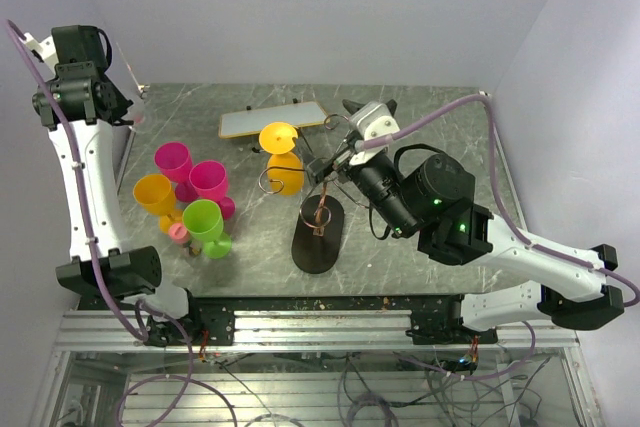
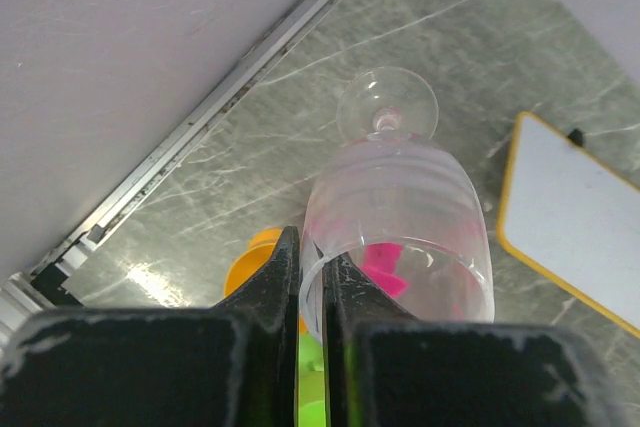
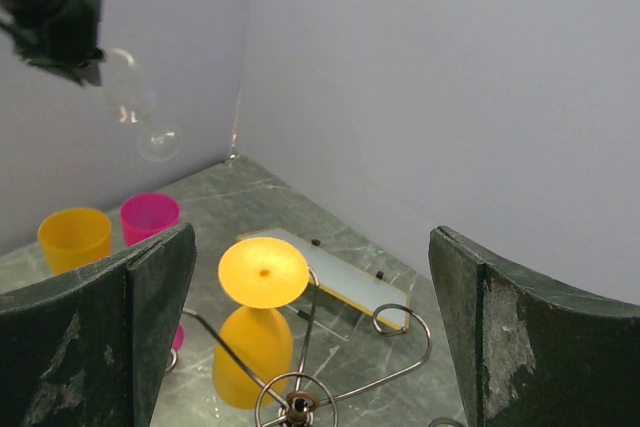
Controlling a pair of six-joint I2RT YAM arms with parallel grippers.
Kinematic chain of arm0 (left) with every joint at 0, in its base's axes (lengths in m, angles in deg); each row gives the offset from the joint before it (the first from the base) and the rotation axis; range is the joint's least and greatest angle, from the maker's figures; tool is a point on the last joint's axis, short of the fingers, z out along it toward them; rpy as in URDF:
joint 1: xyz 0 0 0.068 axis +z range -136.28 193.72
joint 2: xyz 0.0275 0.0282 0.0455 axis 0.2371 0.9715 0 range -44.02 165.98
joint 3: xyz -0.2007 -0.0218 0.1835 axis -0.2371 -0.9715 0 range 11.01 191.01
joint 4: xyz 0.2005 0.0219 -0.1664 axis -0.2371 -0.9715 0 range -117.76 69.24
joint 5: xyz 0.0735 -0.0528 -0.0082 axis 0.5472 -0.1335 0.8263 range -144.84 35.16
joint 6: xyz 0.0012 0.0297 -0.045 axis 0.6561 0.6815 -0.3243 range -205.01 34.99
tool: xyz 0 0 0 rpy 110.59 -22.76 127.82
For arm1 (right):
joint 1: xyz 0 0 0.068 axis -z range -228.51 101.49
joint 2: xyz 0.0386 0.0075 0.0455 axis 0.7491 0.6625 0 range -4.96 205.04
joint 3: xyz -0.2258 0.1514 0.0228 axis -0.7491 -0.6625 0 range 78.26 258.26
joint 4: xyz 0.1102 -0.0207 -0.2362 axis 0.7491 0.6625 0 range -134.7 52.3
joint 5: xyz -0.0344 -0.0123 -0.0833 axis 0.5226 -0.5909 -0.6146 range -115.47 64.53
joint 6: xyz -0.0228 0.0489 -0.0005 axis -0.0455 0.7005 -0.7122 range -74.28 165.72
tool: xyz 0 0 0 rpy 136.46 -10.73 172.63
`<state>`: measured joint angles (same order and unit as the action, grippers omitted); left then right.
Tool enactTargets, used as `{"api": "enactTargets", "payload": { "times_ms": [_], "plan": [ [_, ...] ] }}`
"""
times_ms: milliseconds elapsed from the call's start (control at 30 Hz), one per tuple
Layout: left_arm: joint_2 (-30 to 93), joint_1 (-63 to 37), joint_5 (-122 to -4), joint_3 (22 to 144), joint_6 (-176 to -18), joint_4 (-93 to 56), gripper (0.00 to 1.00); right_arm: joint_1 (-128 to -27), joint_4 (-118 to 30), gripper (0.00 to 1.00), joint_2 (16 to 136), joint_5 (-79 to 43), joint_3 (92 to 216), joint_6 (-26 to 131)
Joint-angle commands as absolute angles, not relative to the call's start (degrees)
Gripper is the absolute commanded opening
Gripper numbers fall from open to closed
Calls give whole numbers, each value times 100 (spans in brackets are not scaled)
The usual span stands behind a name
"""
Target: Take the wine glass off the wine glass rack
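Observation:
My left gripper moves back and brings the clear wine glass (image 2: 400,212) down next, onto the empty table between the side and the grouped wine glasses.
The wine glass rack (image 1: 318,237) stands mid-table on its black oval base; its wire arms show in the right wrist view (image 3: 300,409). A yellow wine glass (image 1: 281,159) hangs upside down from one hook, also in the right wrist view (image 3: 260,312). My right gripper (image 1: 328,162) is open and empty above the rack's top, the yellow glass just left of centre between its fingers (image 3: 310,347). My left gripper (image 2: 312,282) is shut on the rim of a clear wine glass (image 2: 400,212), held high at the far left (image 1: 137,115). That glass also shows in the right wrist view (image 3: 135,107).
Two pink glasses (image 1: 192,175), a yellow one (image 1: 157,197) and a green one (image 1: 206,227) stand grouped left of the rack. A flat white board with a yellow edge (image 1: 272,119) lies behind the rack. Walls close the back and both sides.

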<state>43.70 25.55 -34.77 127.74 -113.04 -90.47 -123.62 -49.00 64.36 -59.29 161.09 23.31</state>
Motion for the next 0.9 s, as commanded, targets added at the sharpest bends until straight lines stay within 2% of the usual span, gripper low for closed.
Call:
{"api": "enactTargets", "payload": {
  "times_ms": [0,133,500,867],
  "plan": [
    [4753,2931,-3770,12632,-10836,-8753,7,-12375,-4441,100,6495,-5342,16310,2058],
    [4969,3074,-3661,12315,-10678,-8733,7,-12375,-4372,100,6476,-5211,16279,2000],
    [4533,3150,-3591,10298,-10440,-7570,7,-12374,-4045,100,6665,-4913,16489,1737],
    [4596,3447,-3904,9662,-10459,-7471,7,-12375,-3719,100,6793,-4794,16716,1895]
  ]
}}
